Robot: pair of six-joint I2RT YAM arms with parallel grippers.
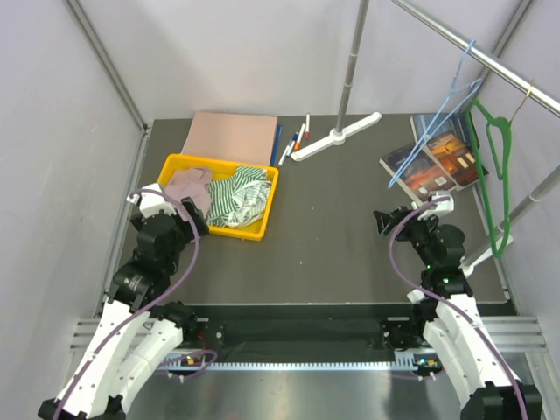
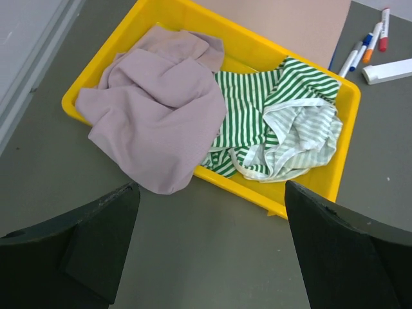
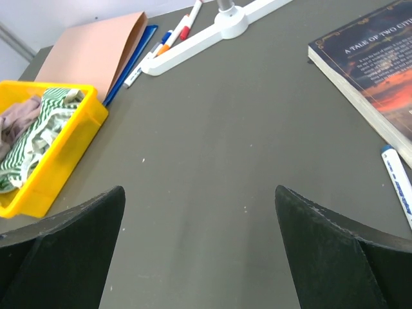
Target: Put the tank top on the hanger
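Note:
My left gripper is to reach outward and down to the tank top, onto its bunched middle (image 1: 192,182) (image 2: 165,116). The folds gather cloth to pinch there.
The dusty pink tank top (image 1: 187,186) lies crumpled in the left half of a yellow bin (image 1: 263,208) and spills over its near rim. In the left wrist view the tank top (image 2: 154,109) is just ahead of my open, empty left gripper (image 2: 211,193), which hovers over the table at the bin's near edge (image 2: 239,194). In the top view my left gripper (image 1: 194,219) is at the bin's near-left corner. The light-blue wire hanger (image 1: 440,124) hangs from the rail at the back right. My right gripper (image 1: 385,219) (image 3: 198,193) is open and empty over bare table.
A green-and-white striped cloth (image 1: 238,197) (image 2: 277,122) fills the bin's right half. A green plastic hanger (image 1: 491,166) hangs beside the blue one. Books (image 1: 433,162), markers (image 1: 293,144), a pink folder (image 1: 229,136) and the white rack base (image 1: 337,136) lie at the back.

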